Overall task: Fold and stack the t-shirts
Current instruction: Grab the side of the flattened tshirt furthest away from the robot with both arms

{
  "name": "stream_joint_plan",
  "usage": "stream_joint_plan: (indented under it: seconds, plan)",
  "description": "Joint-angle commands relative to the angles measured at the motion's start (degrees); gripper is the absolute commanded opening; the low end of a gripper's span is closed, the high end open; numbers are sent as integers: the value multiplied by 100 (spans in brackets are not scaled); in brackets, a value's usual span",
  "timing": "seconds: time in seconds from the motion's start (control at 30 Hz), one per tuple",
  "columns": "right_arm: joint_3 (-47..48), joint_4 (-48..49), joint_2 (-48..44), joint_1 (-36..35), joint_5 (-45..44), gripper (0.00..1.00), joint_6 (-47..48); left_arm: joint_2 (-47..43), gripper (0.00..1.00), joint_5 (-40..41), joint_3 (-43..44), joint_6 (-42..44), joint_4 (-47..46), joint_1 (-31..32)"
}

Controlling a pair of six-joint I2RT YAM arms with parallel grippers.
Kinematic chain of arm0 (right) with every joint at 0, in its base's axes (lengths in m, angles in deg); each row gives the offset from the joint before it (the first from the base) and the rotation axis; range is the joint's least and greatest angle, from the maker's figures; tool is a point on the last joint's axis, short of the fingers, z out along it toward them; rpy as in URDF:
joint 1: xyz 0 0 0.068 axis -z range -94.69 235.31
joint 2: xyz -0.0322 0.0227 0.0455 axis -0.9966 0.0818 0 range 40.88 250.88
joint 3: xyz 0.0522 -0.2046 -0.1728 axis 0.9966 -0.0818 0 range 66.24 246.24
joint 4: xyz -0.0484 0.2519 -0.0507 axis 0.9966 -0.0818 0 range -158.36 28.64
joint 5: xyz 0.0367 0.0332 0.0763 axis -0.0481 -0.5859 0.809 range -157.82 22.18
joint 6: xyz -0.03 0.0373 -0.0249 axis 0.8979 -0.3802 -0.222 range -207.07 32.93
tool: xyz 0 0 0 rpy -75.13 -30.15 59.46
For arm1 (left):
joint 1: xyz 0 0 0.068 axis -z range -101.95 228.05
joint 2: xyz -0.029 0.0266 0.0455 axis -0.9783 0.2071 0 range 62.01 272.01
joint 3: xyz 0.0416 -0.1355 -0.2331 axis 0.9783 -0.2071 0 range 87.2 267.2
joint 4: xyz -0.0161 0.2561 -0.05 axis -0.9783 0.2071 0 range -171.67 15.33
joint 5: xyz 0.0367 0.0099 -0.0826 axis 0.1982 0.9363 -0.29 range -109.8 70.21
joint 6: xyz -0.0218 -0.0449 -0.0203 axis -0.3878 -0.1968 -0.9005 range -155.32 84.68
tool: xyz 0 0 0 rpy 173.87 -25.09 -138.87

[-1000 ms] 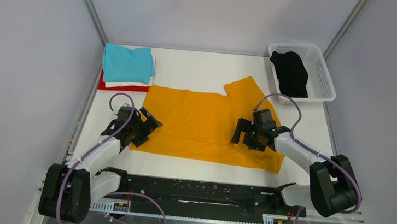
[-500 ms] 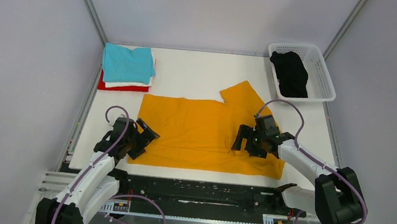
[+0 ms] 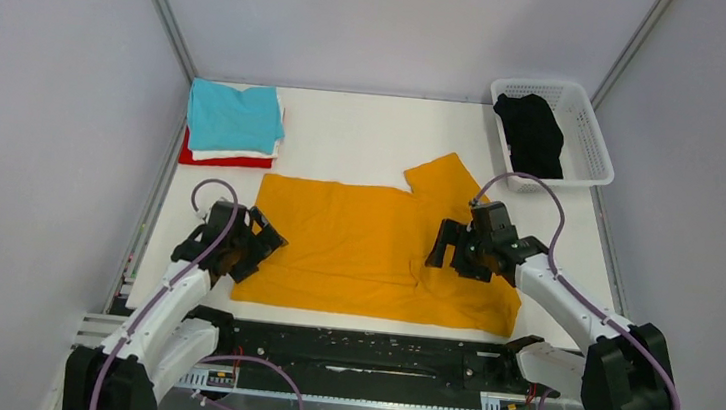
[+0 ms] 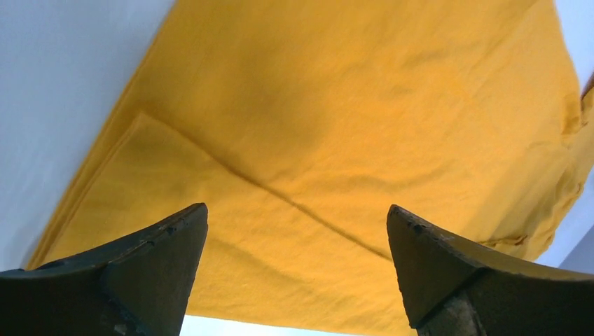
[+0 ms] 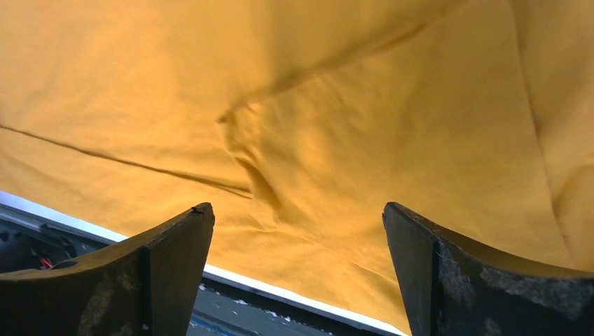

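The left gripper needs to move outward and down onto the mustard-orange t-shirt's far corner by the teal t-shirt, because the cloth there is still spread out and unfolded.
The mustard-orange t-shirt (image 3: pixel 365 245) lies spread on the white table, one sleeve (image 3: pixel 447 178) sticking out toward the back. It fills the left wrist view (image 4: pixel 336 119) and the right wrist view (image 5: pixel 336 105). My left gripper (image 3: pixel 246 246) is open and empty above the shirt's left edge. My right gripper (image 3: pixel 455 254) is open and empty above the shirt's right part, where the cloth is creased. A teal t-shirt (image 3: pixel 234 116) lies folded on top of a white one (image 3: pixel 233 154) and a red one (image 3: pixel 205 160) at the back left. A black t-shirt (image 3: pixel 531 131) sits bunched in the basket.
A white plastic lattice basket (image 3: pixel 587 136) stands at the back right corner. The table's near edge and the black rail (image 3: pixel 365 351) run just below the shirt. Grey walls close in both sides.
The orange shirt has slid toward the near edge of the table. Both grippers have stayed open and now stand just above it.
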Motion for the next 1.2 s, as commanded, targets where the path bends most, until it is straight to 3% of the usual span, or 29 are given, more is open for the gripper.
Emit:
stream_joint_plan:
  seconds: [0.0,0.3,0.4,0.53,0.67,0.73,1.07,1.17]
  plan:
    - [592,-5,-203,-22,-356,100,97,691,99,825,1098,483,-65,-3]
    - [635,63,179,-16,-95,99,463,4235,99,953,3805,1696,-432,-588]
    - [638,84,317,-18,-25,100,538,5501,97,1207,5013,2029,-44,-692]
    - [662,107,386,-18,-71,100,652,6535,94,1252,5957,2632,176,-701]
    - [670,164,437,-18,-124,100,714,7064,87,1178,6265,2759,411,-695]
    - [670,161,467,-12,-122,99,753,7189,74,1090,6301,2767,477,-693]
    - [615,161,417,-9,-199,99,872,7110,67,824,6046,2738,393,-679]
    - [604,161,415,-9,-222,99,888,7081,56,823,6001,2733,327,-666]
